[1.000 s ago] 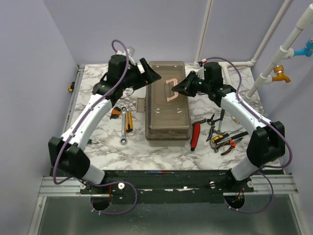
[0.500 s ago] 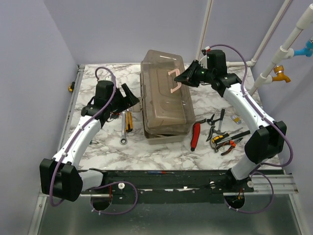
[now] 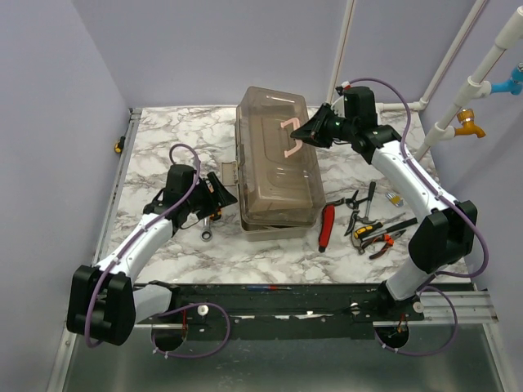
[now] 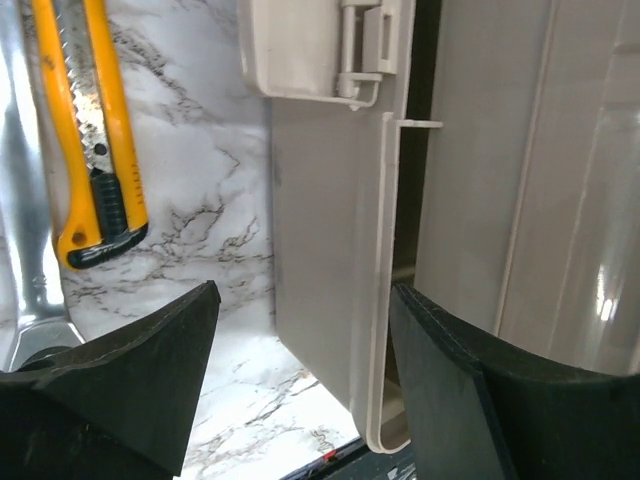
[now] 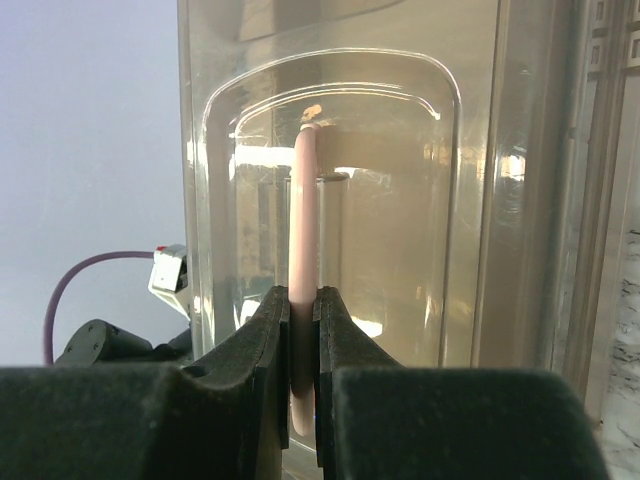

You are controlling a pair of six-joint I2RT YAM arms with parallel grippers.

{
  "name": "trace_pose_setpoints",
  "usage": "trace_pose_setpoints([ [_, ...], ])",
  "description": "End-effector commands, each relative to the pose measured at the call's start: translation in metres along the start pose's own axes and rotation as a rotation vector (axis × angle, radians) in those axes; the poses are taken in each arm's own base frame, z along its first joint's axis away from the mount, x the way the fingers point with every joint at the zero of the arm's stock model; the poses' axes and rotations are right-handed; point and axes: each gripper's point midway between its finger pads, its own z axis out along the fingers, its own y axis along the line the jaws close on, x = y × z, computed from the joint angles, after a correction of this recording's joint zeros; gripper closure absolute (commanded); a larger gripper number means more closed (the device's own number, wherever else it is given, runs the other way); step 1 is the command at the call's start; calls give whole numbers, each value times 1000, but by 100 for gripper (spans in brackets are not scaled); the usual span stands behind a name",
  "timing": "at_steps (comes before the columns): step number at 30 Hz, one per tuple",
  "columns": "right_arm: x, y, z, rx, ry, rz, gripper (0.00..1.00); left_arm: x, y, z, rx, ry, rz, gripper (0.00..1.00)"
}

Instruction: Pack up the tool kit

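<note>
The toolbox's lid is lifted off the beige base, so I need to swing the pink handle (image 3: pixel 288 139) toward the right in the top view with my right gripper, tip the lid open, then release.
The toolbox (image 3: pixel 276 163) stands mid-table, its smoky lid (image 3: pixel 274 139) lifted off the beige base (image 3: pixel 274 230) on the left side. My right gripper (image 3: pixel 301 134) is shut on the pink handle (image 3: pixel 288 139); in the right wrist view the gripper (image 5: pixel 303 300) pinches the handle (image 5: pixel 304 200). My left gripper (image 3: pixel 226 193) is open at the box's left wall. In the left wrist view the gripper (image 4: pixel 300 300) straddles the base wall (image 4: pixel 330 250), its right finger at the gap under the lid. The red cutter (image 3: pixel 326 226), pliers (image 3: pixel 352 206) and screwdriver (image 3: pixel 384 229) lie right of the box.
A yellow utility knife (image 4: pixel 90 130) and a wrench (image 3: pixel 207 233) lie left of the box, by my left gripper. The box's unlatched clasp (image 4: pixel 305 45) hangs at its left wall. White pipes (image 3: pixel 458 98) stand at the back right. Table edges run left and right.
My right gripper has lifted the lid by the pink handle. My left arm has pulled back from the box's far left corner and come down to its near left wall.
</note>
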Motion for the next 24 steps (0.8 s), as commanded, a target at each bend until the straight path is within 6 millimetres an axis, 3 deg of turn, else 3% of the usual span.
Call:
trace_pose_setpoints([
  [1,-23,51,-20,-176,-79,-57,99,-6,-28,0,113,-12,33,29],
  [4,-25,51,-20,-175,-85,-56,99,-4,-30,2,116,-2,39,29],
  [12,-28,51,-24,-174,-90,-56,99,4,-30,23,88,71,49,48],
  [15,-30,50,-26,-172,-98,-54,99,9,-32,30,83,91,56,64],
  [19,-35,45,-31,-167,-101,-53,99,11,-27,34,62,83,50,100],
  [24,-52,14,-50,-122,-128,-39,99,3,-13,26,-6,0,29,100],
])
